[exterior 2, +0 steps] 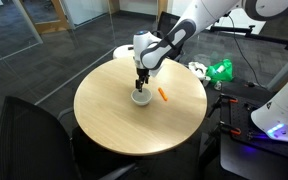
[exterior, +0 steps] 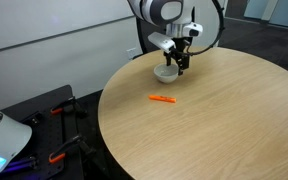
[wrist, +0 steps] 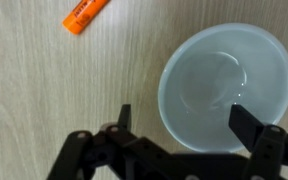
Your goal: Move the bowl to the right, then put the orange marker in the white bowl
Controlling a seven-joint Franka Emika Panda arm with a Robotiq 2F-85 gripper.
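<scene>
The robot's gripper should next move down onto the part of the white bowl's rim (exterior: 176,70) (wrist: 162,105) between its open fingers, since one finger stands outside the bowl and the other is over the inside of the bowl.
The white bowl (exterior: 165,73) sits on the round wooden table, also in the other exterior view (exterior 2: 141,97) and the wrist view (wrist: 226,88). It is empty. The orange marker (exterior: 163,99) lies flat on the table a short way from the bowl; it also shows in an exterior view (exterior 2: 163,95) and at the wrist view's top left (wrist: 86,15). My gripper (wrist: 181,118) is open just above the bowl, one finger outside the rim's left side and the other over the bowl's right inner side. It shows in both exterior views (exterior: 179,66) (exterior 2: 139,87).
The round wooden table (exterior: 224,130) has the bowl near its middle. A dark chair (exterior 2: 34,140) stands at the near side in an exterior view. Green and white items (exterior 2: 216,71) lie on the floor beyond the table.
</scene>
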